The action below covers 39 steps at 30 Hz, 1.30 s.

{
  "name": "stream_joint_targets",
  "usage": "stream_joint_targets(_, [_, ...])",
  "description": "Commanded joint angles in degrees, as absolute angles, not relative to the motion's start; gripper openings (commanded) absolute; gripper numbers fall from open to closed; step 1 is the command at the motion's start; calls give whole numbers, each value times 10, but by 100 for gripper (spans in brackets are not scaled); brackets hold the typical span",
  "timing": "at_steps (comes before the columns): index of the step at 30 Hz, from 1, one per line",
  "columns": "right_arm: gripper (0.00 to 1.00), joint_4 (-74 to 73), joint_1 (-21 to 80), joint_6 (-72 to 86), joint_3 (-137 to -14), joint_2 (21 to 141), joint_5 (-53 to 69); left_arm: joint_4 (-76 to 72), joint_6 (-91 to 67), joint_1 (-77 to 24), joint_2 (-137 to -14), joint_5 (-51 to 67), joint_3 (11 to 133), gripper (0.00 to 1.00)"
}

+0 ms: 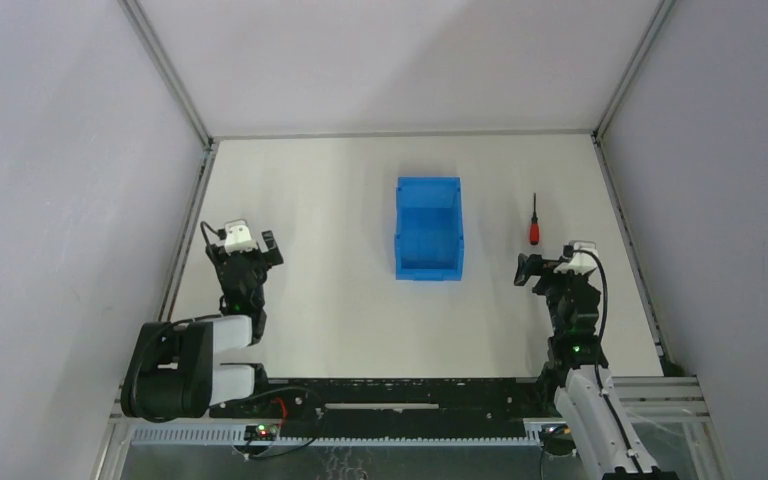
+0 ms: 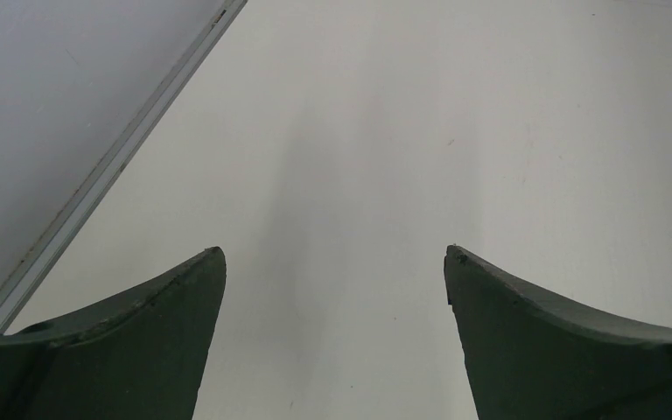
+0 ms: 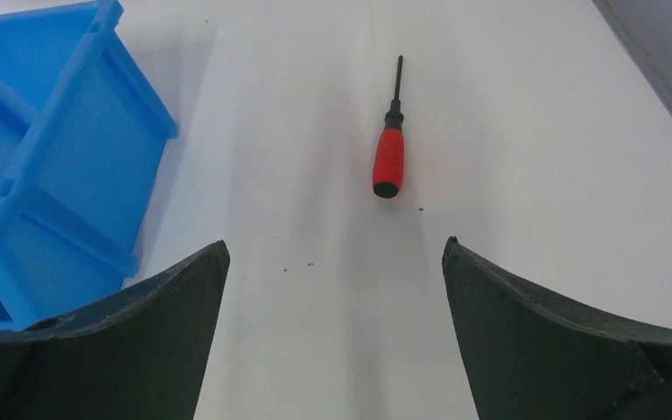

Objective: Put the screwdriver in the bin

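The screwdriver's red handle [image 1: 534, 234] [image 3: 388, 160] is outward and below. My right gripper should move outward next, go down and close across the handle.
The screwdriver [image 1: 534, 224], with a red handle and thin dark shaft, lies on the white table right of the bin, shaft pointing away from the arms. In the right wrist view the screwdriver [image 3: 388, 149] lies ahead of my open right gripper [image 3: 334, 247], a little right of its centre line. The blue bin [image 1: 428, 228] stands mid-table and looks empty; its side wall shows at the left of the right wrist view [image 3: 61, 166]. My right gripper [image 1: 549, 266] is just near of the screwdriver. My left gripper [image 1: 252, 245] is open and empty at the left, far from both; in its wrist view [image 2: 334, 252] only bare table, a metal rail and the grey wall show.
Grey enclosure walls with metal rails [image 1: 182, 235] border the table on the left, back and right. The left rail [image 2: 114, 162] runs diagonally past my left gripper. A black base rail [image 1: 390, 395] spans the near edge.
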<state>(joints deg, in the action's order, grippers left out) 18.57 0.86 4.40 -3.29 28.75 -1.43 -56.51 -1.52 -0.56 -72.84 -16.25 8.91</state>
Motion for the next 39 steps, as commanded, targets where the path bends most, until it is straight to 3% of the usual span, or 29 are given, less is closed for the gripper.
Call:
stream_joint_targets(1, [100, 136, 12, 71, -100, 285, -34, -605, -11, -2, -722, -158, 111, 100])
stream_joint_targets(8, [100, -60, 12, 85, -326, 405, -23, -605, -10, -2, -722, -158, 111, 100])
stream_joint_targets(13, [100, -271, 4, 76, -556, 613, -32, -605, -10, -2, -722, -158, 111, 100])
stream_joint_targets(17, [100, -346, -27, 71, -684, 793, -27, -605, -10, -2, -722, -158, 111, 100])
stream_joint_targets(24, [100, -369, -43, 52, -788, 966, -30, -605, -10, -2, -722, -158, 111, 100])
stream_joint_targets(32, [98, -356, -46, 36, -812, 1099, -55, -605, -10, -2, -722, -158, 111, 100])
stream_joint_targets(35, [92, -353, -47, 39, -812, 1129, -53, -605, -10, -2, -722, -159, 111, 100])
stream_joint_targets(39, [74, -357, -47, 41, -812, 1151, -43, -605, -10, -2, -722, -158, 111, 100])
